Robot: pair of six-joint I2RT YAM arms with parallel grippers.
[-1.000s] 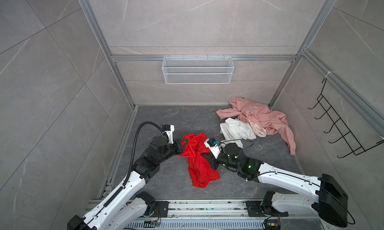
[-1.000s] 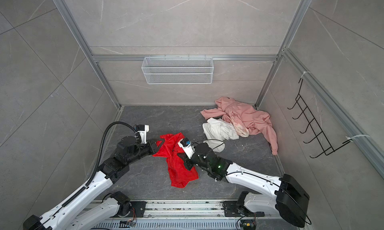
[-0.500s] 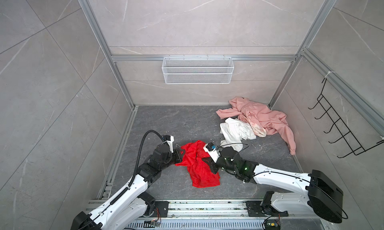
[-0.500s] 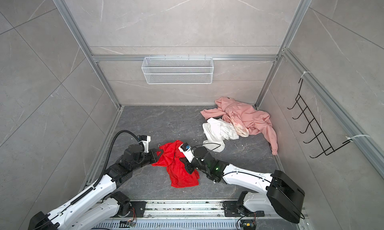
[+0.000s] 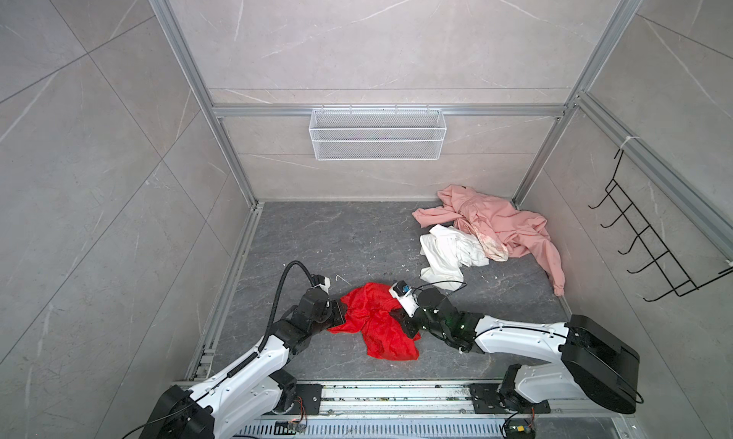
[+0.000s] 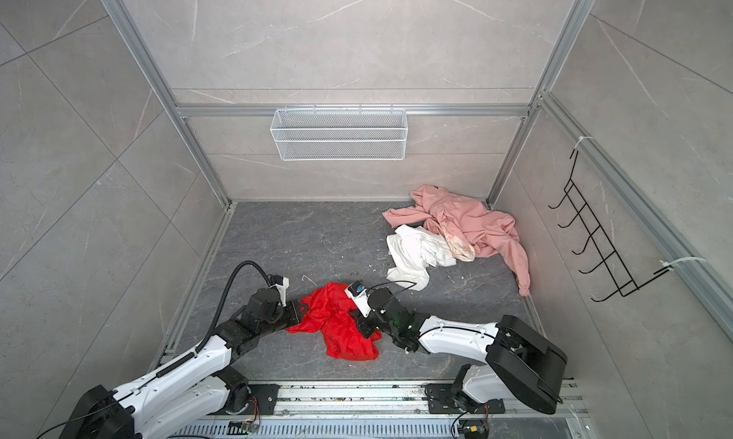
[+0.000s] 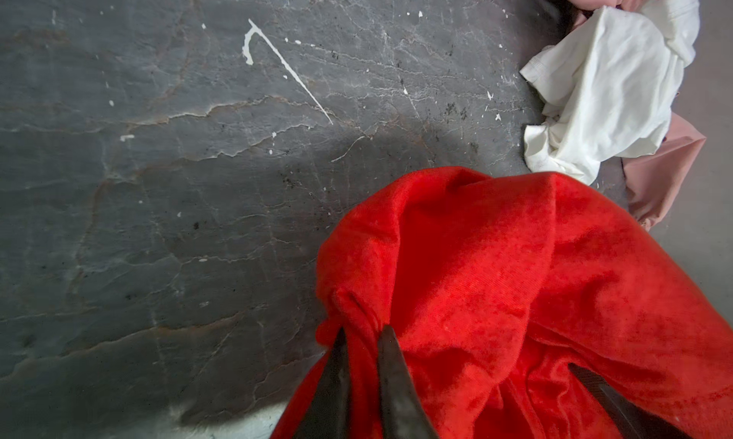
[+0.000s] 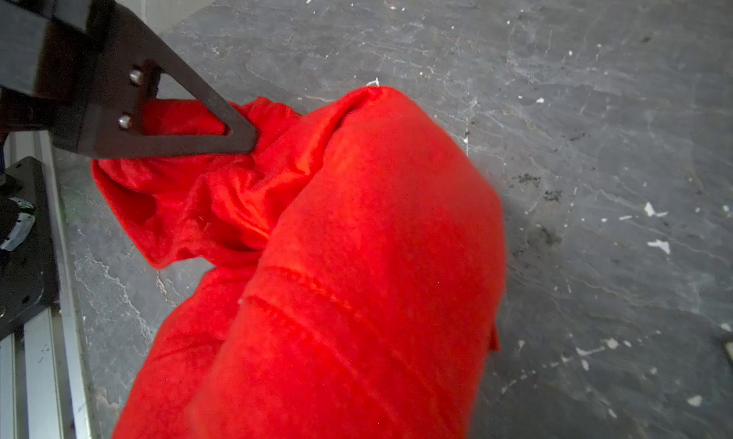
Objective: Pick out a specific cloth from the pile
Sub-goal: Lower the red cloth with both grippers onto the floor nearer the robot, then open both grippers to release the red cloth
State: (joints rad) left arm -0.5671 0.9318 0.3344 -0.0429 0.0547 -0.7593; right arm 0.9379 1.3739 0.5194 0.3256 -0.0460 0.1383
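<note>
My left gripper is low and nearly in place. It should now open its fingers to let go of the red cloth's fold [image 5: 342,326] [image 7: 361,324] onto the dark floor, because the red cloth lies apart from the pile.
The red cloth [image 5: 377,338] [image 6: 341,338] lies bunched on the dark floor near the front, apart from the pile at the back right. That pile is a pale pink garment [image 5: 499,223] with a white garment [image 5: 452,254] against it. My left gripper [image 5: 343,312] [image 7: 363,338] is shut on a fold at the cloth's left edge [image 7: 496,278]. My right gripper [image 5: 400,322] sits at the cloth's right side. In the right wrist view the cloth [image 8: 377,238] covers its jaws, so their state is hidden. The left gripper [image 8: 246,143] shows there too, pinching the cloth.
A white wire basket [image 5: 377,133] hangs on the back wall. A black hook rack [image 5: 650,250] is fixed to the right wall. The metal base rail [image 5: 396,393] runs along the front edge. White scraps dot the floor [image 7: 285,64].
Both grippers have come down with the red cloth between them. The cloth now lies lower and more bunched, farther from the pile.
</note>
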